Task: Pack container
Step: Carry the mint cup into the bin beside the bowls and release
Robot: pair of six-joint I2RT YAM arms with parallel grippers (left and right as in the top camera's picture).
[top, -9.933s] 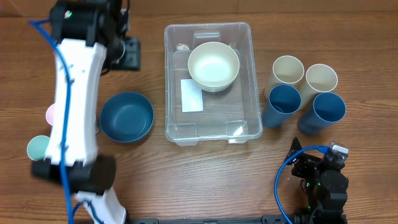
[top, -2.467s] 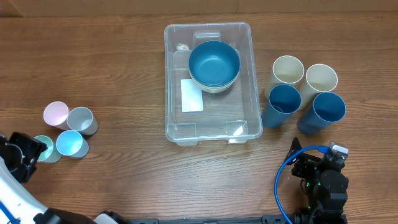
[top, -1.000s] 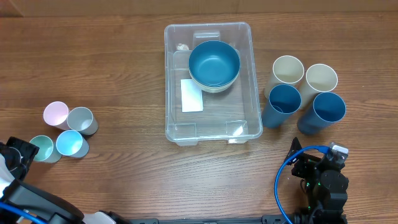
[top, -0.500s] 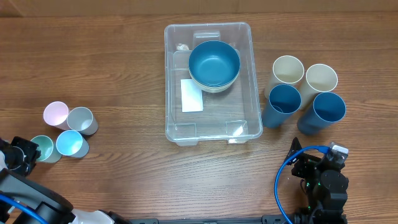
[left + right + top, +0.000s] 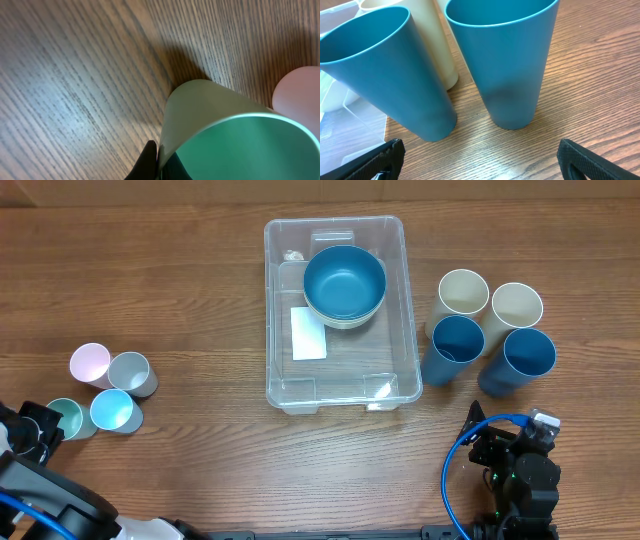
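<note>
My left gripper needs to lift the green cup outward over the container, then lower it onto the white patch [image 5: 308,334].
The clear container [image 5: 276,300] stands in the middle of the table with a blue bowl [image 5: 344,278] nested in a cream bowl [image 5: 346,321] at its far end. At the left edge my left gripper [image 5: 45,426] is shut on the rim of a small green cup [image 5: 68,418]. In the left wrist view one dark finger is outside the green cup's [image 5: 235,140] wall and one inside, with the left gripper [image 5: 161,164] pinching it. My right gripper [image 5: 507,427] sits at the front right, and in its wrist view the right gripper [image 5: 480,161] is open with nothing in it.
Light blue [image 5: 112,410], grey [image 5: 130,372] and pink [image 5: 90,364] small cups crowd next to the green one. Two cream tall cups [image 5: 463,292] and two blue tall cups [image 5: 527,355] stand right of the container, just ahead of the right gripper.
Since the oldest frame the blue bowl went into the cream bowl in the container. Over the last second the left gripper closed on the green cup's rim. The right arm stayed still.
</note>
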